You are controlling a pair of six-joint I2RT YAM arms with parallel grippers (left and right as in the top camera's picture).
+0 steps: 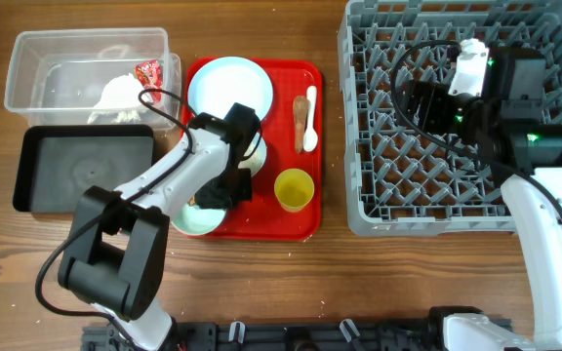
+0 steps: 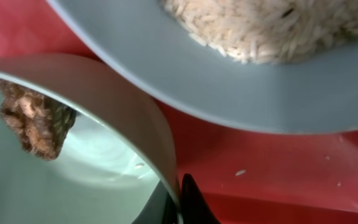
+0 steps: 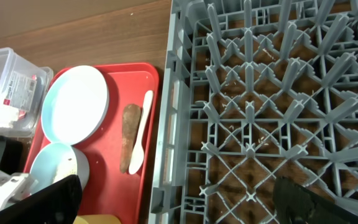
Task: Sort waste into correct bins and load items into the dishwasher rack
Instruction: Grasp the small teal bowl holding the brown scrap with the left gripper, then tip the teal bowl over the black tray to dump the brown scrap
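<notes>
My left gripper next lifts and tips the bowl over the black tray. It then returns down to release the bowl on the red tray's front (image 1: 230, 226) (image 2: 253, 173), as that's below the gripper.
My left gripper (image 1: 224, 191) is shut on the rim of the pale mint bowl (image 1: 195, 220) at the front of the red tray; the left wrist view shows the rim (image 2: 135, 112) pinched between my fingers (image 2: 180, 202) and a brown food lump (image 2: 36, 118) inside. A white bowl of rice crumbs (image 2: 272, 25) sits just beyond. The plate (image 1: 227, 86), white spoon (image 1: 310, 125), brown stick (image 1: 301, 107) and yellow cup (image 1: 294, 188) lie on the tray. My right gripper (image 1: 413, 97) is open and empty over the grey rack (image 1: 457, 213), as the right wrist view (image 3: 179, 205) shows.
The clear tub (image 1: 27, 68) at the far left holds crumpled tissue (image 1: 115, 95) and the red wrapper (image 1: 148, 73). The black tray (image 1: 86, 166) lies in front of it. The red serving tray (image 1: 305, 219) sits between the bins and the rack.
</notes>
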